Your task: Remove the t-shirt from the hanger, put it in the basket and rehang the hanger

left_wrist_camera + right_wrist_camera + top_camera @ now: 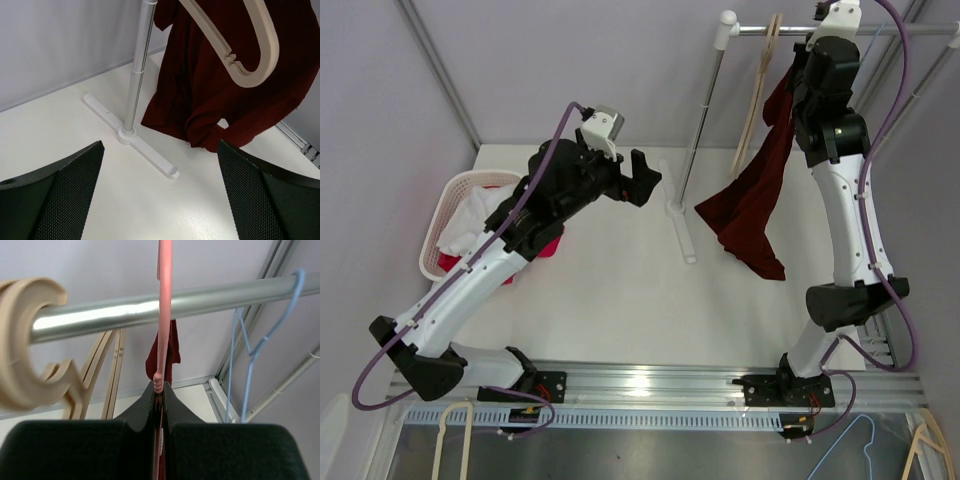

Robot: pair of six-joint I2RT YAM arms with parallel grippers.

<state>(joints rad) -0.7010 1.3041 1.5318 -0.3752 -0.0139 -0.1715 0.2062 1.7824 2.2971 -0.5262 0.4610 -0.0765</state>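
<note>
The shirt's lower hem [727, 245] [197, 144] is right of my left gripper in the top view, past the rack pole, so I'll swing back and around the pole to it.
A dark red t-shirt [755, 200] hangs from the top of the rack, and its lower end lies bunched on the white table. In the right wrist view a thin pink hanger [164, 315] rises past the metal rail [150, 307]. My right gripper [159, 392] is shut on that hanger just under the rail, with the t-shirt [169, 355] showing behind it. My left gripper [645, 178] hovers open over the table, left of the rack pole. It holds nothing, and the t-shirt [200, 90] is ahead of it to the right.
A wooden hanger [250, 45] hangs on the rail in front of the shirt. A blue wire hanger [255, 340] hangs further right. The rack pole [705, 100] stands on a white foot [677, 210]. A white laundry basket [455, 215] with clothes is at the left.
</note>
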